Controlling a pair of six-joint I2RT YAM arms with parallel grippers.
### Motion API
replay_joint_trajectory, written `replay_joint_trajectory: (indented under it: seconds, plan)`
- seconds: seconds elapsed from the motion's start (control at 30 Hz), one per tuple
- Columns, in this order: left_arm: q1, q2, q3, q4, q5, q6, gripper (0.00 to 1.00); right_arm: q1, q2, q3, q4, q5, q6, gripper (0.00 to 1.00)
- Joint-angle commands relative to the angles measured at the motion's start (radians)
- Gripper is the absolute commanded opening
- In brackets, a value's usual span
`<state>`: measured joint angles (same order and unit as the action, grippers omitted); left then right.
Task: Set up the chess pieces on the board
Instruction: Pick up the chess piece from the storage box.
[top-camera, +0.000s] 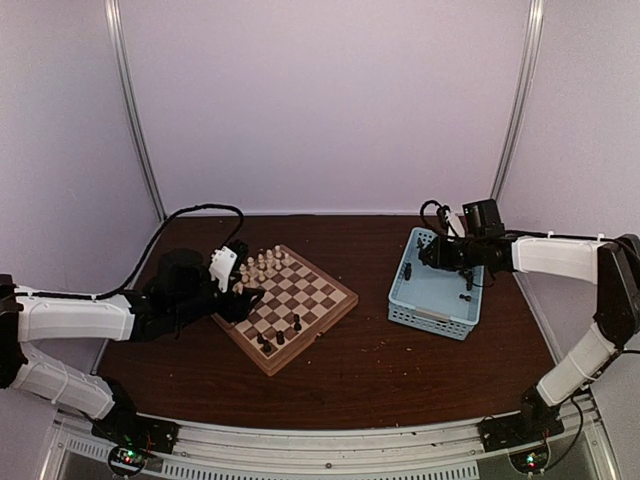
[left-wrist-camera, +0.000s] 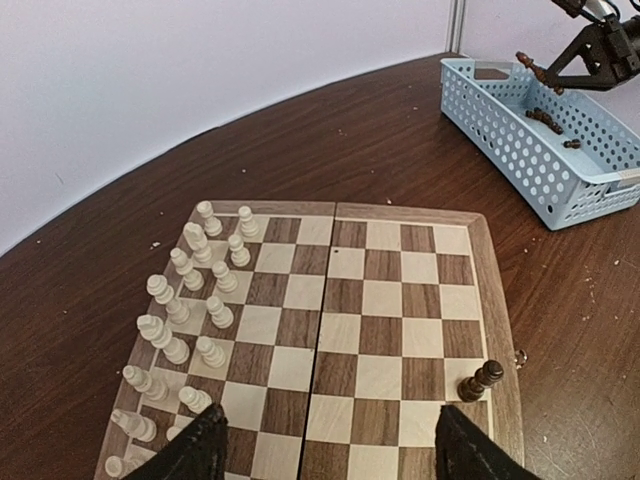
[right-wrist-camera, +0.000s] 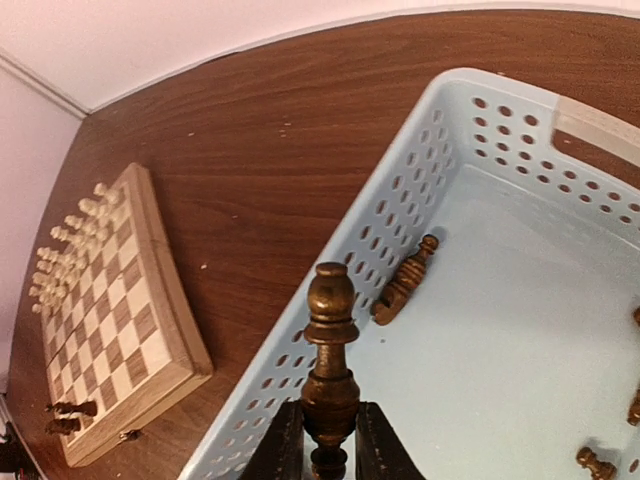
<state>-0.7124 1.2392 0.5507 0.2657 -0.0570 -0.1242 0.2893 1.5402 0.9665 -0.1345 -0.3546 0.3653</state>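
Observation:
The left gripper rises across to the dark piece's loose end (left-wrist-camera: 526, 61) next, which juts from my right gripper, to the right of my left gripper in the top view.
The chessboard (top-camera: 320, 290) lies left of centre, turned diagonally. Several cream pieces (top-camera: 260, 266) stand in two rows on its far-left side; they also show in the left wrist view (left-wrist-camera: 185, 300). A few dark pieces (top-camera: 280, 336) stand near its front edge; one dark piece (left-wrist-camera: 480, 380) shows in the left wrist view. My left gripper (top-camera: 240, 300) hovers open and empty over the board's left part (left-wrist-camera: 330, 455). My right gripper (top-camera: 428, 255) is over the basket's far-left corner, shut on an upright dark brown piece (right-wrist-camera: 331, 350).
The light blue lattice basket (top-camera: 430, 316) sits at the right, on the dark wood table. Inside it a dark piece (right-wrist-camera: 405, 282) lies by the wall (right-wrist-camera: 400, 235), and other dark pieces (right-wrist-camera: 597, 462) lie at the floor's lower right. A black cable (top-camera: 200, 212) loops behind my left arm.

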Motion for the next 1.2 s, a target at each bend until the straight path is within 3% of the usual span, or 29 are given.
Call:
replay_joint_trajectory:
  seconds: [0.0,0.3,0.5,0.67,0.77,0.87,1.17]
  plan:
    - [-0.002,0.009,0.038,0.023,0.056,0.017,0.71,0.01,-0.052,-0.058,0.211,-0.227,-0.027,0.19]
    - [-0.002,0.015,0.102,0.019,0.157,-0.065,0.73,0.066,-0.1,-0.076,0.305,-0.33,-0.07,0.18]
    - [-0.004,0.082,0.25,-0.055,0.284,-0.27,0.71,0.131,-0.125,-0.042,0.277,-0.36,-0.105,0.18]
    - [-0.022,0.169,0.413,-0.133,0.395,-0.342,0.71,0.224,-0.129,-0.009,0.265,-0.362,-0.115,0.19]
    - [-0.035,0.196,0.454,-0.102,0.446,-0.385,0.71,0.282,-0.132,-0.002,0.28,-0.352,-0.112,0.19]
    - [-0.038,0.224,0.474,-0.053,0.502,-0.448,0.65,0.322,-0.13,0.003,0.282,-0.346,-0.122,0.19]
    - [-0.054,0.299,0.549,0.004,0.604,-0.551,0.65,0.385,-0.106,0.034,0.276,-0.349,-0.151,0.19]
